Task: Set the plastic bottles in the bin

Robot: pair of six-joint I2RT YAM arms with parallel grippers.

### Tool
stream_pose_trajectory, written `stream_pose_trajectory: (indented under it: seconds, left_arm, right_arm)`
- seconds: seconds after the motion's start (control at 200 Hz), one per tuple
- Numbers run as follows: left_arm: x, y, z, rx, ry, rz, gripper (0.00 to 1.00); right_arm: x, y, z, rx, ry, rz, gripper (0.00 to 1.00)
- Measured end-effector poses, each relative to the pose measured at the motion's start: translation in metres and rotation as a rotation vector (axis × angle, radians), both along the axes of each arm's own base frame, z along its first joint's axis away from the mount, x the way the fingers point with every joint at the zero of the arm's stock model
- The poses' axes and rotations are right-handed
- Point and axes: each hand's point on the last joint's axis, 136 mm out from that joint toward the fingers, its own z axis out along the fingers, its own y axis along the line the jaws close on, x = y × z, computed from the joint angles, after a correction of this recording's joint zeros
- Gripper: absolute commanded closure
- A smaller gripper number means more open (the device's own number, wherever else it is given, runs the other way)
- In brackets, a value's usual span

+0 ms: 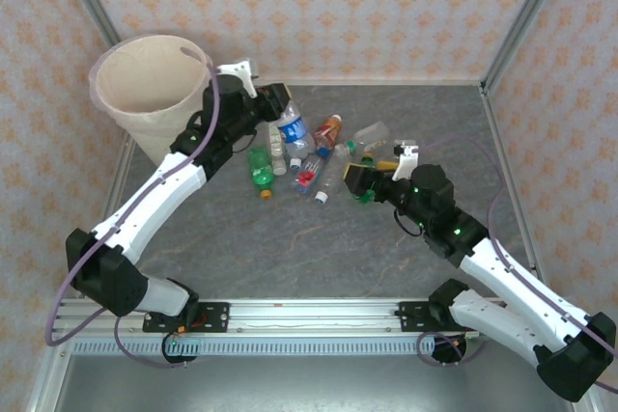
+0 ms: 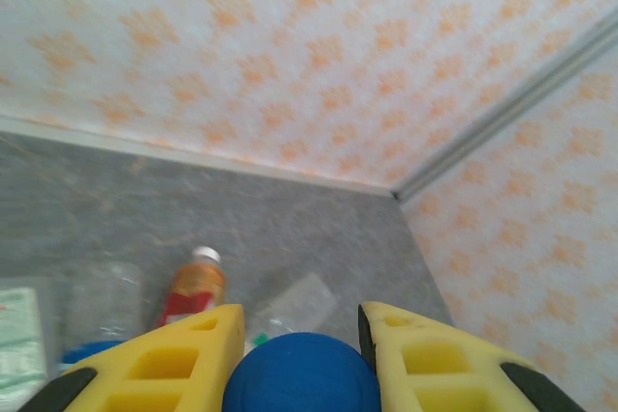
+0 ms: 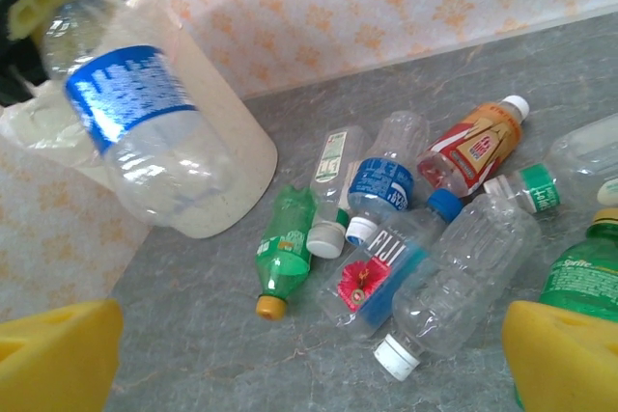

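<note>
The clear plastic bottle [image 1: 293, 128] still hangs outside the bin's rim, so next it swings across in my left gripper and over the bin's opening [image 1: 153, 76] for release.
My left gripper [image 1: 282, 113] is shut on a clear plastic bottle [image 1: 293, 128] with a blue label, held up beside the bin [image 1: 106, 63]. Its blue cap [image 2: 301, 378] sits between the yellow fingers [image 2: 183, 354]. The same bottle [image 3: 145, 132] hangs in front of the cream bin [image 3: 232, 147] in the right wrist view. My right gripper [image 1: 355, 180] stands open just above the pile of bottles [image 1: 314, 156]. Ahead of its spread jaws lie a green bottle [image 3: 287, 248] with a yellow cap, a Fiji bottle [image 3: 381, 272], a clear bottle [image 3: 463, 277] and an orange one [image 3: 473, 142].
A green Sprite bottle [image 3: 589, 272] lies by the right finger. Patterned walls close the table at the back and sides, with the bin in the back left corner. Bare grey tabletop [image 1: 290, 238] stretches between the pile and the arm bases.
</note>
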Motion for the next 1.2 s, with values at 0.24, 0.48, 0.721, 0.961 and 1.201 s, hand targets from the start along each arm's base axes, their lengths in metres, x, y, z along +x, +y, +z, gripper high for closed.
stream_pose_trajectory:
  seconds: [0.24, 0.48, 0.721, 0.961, 1.201]
  left_arm:
    - [0.009, 0.081, 0.048, 0.071, -0.057, 0.217, 0.82]
    - [0.007, 0.161, 0.074, 0.099, -0.073, 0.433, 0.82]
    - [-0.004, 0.207, 0.097, 0.102, -0.110, 0.570, 0.82]
    - [-0.018, 0.242, 0.133, 0.148, -0.186, 0.716, 0.82]
    - [-0.012, 0.259, 0.135, 0.260, -0.188, 0.801, 0.82]
  right_arm:
    - [0.004, -0.001, 0.010, 0.028, -0.033, -0.020, 0.00]
    - [0.010, 0.004, 0.002, 0.016, -0.015, -0.016, 0.00]
    - [0.011, 0.007, 0.003, 0.021, -0.018, -0.004, 0.00]
    - [0.012, 0.009, 0.009, 0.026, -0.024, -0.002, 0.00]
    - [0.014, 0.010, 0.014, 0.035, -0.030, -0.002, 0.00]
